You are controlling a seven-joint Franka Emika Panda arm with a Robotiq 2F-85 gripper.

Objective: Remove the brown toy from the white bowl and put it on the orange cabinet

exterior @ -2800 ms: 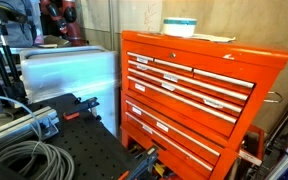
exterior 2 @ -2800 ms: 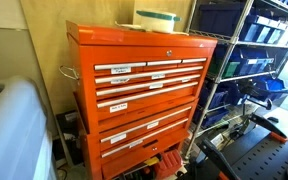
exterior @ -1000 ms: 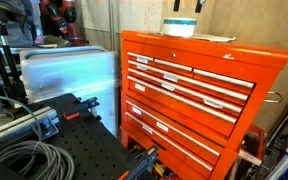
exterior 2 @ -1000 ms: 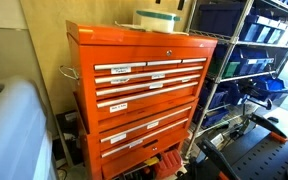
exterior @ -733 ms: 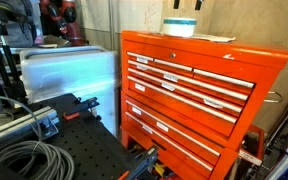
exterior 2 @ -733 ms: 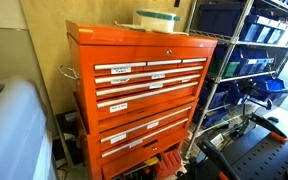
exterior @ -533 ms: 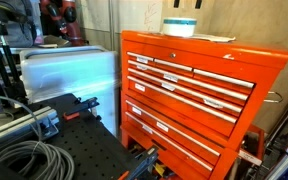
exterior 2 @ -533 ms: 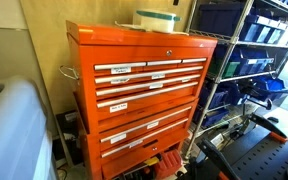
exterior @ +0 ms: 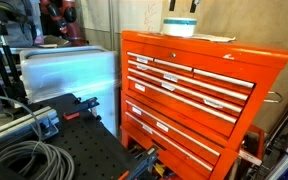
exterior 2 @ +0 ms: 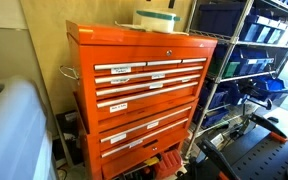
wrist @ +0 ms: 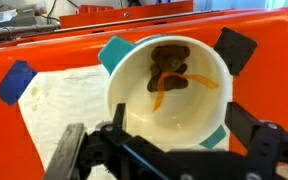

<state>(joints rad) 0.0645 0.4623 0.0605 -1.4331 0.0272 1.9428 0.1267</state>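
Note:
My gripper needs to go down into the white bowl next, to the brown toy's lower body, toward the top in the wrist view, because the toy is below the bowl's rim.
The white bowl with teal patches on its side stands on a white sheet on top of the orange cabinet. The brown toy lies inside the bowl with an orange ribbon on it. My gripper is open, right above the bowl, with a finger on either side of it. In both exterior views the bowl sits on the cabinet. There the gripper's fingertips show just above it at the top edge.
A silvery-white box stands beside the cabinet. A black perforated table with grey cables is in front. A wire shelf rack with blue bins is on the cabinet's other side. Blue tape holds the sheet.
The gripper has come down into view above the bowl since the earliest frames. Over the last second it has barely shifted.

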